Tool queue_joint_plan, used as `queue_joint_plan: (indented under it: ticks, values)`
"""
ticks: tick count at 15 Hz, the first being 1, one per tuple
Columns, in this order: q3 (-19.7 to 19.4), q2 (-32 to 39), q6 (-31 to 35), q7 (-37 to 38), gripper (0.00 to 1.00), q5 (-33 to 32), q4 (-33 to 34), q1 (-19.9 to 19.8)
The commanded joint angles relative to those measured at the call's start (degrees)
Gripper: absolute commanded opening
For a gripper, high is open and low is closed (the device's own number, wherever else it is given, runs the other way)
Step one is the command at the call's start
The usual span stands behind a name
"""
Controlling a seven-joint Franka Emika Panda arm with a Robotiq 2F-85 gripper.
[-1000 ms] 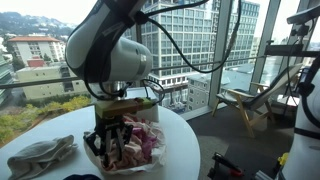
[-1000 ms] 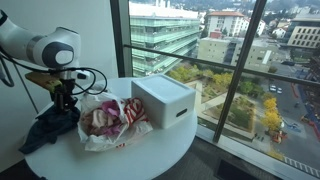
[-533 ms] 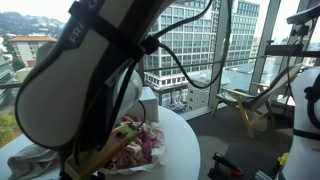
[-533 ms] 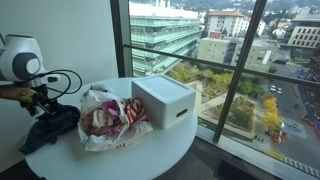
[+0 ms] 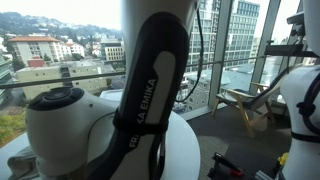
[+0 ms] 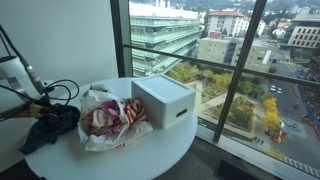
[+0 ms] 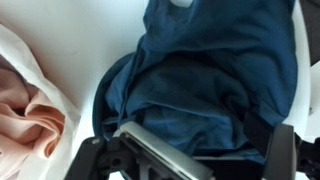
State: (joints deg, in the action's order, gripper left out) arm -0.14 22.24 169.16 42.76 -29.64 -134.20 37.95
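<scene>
I need to move my gripper outward and lower it next onto the crumpled folds of the dark blue cloth and close it, because its open fingers are still short of them.
A dark blue cloth [image 7: 200, 80] lies crumpled on the round white table [image 7: 70, 30] and fills most of the wrist view. My gripper [image 7: 205, 140] hangs just above it, open, its two fingers [image 7: 150, 150] standing wide apart on either side of the folds, gripping nothing. In an exterior view the same blue cloth [image 6: 50, 125] lies at the table's left side. The arm [image 6: 15, 80] is almost out of frame beside it. Pink fabric [image 7: 25, 120] shows at the left edge of the wrist view.
A clear plastic bag [image 6: 108, 118] of pink and white clothes lies mid-table, with a white box [image 6: 165, 100] beside it. The arm [image 5: 150, 90] blocks most of an exterior view. Floor-to-ceiling windows [image 6: 220, 50] stand behind the table [image 6: 150, 150].
The arm has swung away from the bag toward the blue cloth at the table's side. The jaws have stayed wide apart.
</scene>
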Motion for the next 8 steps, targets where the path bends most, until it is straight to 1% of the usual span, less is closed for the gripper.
queue_joint_plan:
  ticks: [1, 3, 5, 8]
  values:
    - [-12.40, 4.67, 2.50, 11.66, 1.00, -12.57, 4.98, 12.17]
    - [-17.80, 6.99, 3.08, 17.63, 1.00, -18.05, 6.97, 17.75]
    - [-20.69, 9.45, 2.55, 21.63, 1.00, -21.14, 8.66, 21.39]
    - [-23.69, 13.01, 2.26, 25.71, 1.00, -23.02, 10.52, 25.05]
